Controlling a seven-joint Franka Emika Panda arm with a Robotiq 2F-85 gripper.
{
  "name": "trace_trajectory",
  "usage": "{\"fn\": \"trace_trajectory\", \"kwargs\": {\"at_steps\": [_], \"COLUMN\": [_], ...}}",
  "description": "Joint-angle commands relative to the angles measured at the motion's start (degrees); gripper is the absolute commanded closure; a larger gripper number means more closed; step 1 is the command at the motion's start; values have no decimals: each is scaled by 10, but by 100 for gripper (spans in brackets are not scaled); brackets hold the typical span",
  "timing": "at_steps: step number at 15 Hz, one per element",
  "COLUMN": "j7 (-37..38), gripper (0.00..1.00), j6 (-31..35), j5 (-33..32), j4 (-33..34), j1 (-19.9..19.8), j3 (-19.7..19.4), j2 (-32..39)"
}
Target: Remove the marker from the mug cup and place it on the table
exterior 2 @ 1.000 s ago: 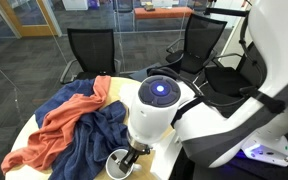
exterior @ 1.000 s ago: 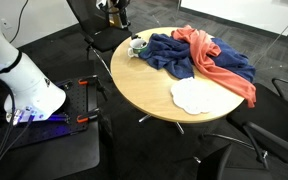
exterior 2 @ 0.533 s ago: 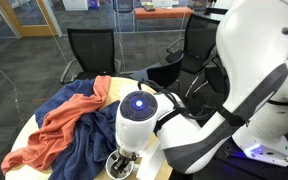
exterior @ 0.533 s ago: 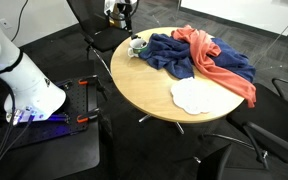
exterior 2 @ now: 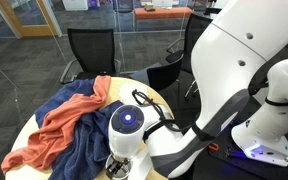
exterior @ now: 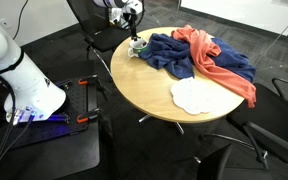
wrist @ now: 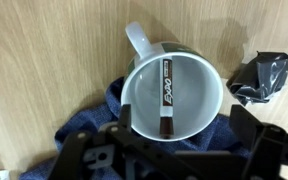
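The gripper will next lower its open fingers at the mug cup's opening to the marker's dark end, which still shows below and between the fingers.
The whitish mug cup (wrist: pixel 144 100) stands on the tan table (wrist: pixel 44 60) at its edge, and in the wrist view I look straight down into it. The dark marker (wrist: pixel 168 95) lies inside it, leaning across the hollow. My gripper (wrist: pixel 181 116) is open, one finger on each side of the mug's rim, holding nothing. In an exterior view the gripper (exterior: pixel 134 32) hangs just above the mug (exterior: pixel 136 45). In an exterior view the wrist hides most of the mug (exterior 2: pixel 115 168).
A blue cloth (exterior: pixel 169 55) lies against the mug, with an orange cloth (exterior: pixel 219 60) over it. A flat white round cloth (exterior: pixel 194 95) lies nearer the table's (exterior: pixel 149 95) front. A black crumpled object (wrist: pixel 259 75) sits beside the mug. Office chairs (exterior 2: pixel 89 50) ring the table.
The arm has come down and shifted a little sideways, so the open gripper now sits right over the mug. The mug, marker and cloths have not moved.
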Motion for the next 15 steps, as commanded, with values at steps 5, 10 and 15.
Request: {"fn": "trace_trajectory", "kwargs": {"at_steps": [5,10,15], "j7": [13,11,9], "gripper": [0,27,21], "j6": [3,-1,-1], "j5": [2,8,21], "j4": [67,94,107], "j1": [55,75,78], "j3": [-51,-71,-84], "j2": [66,94,111]}}
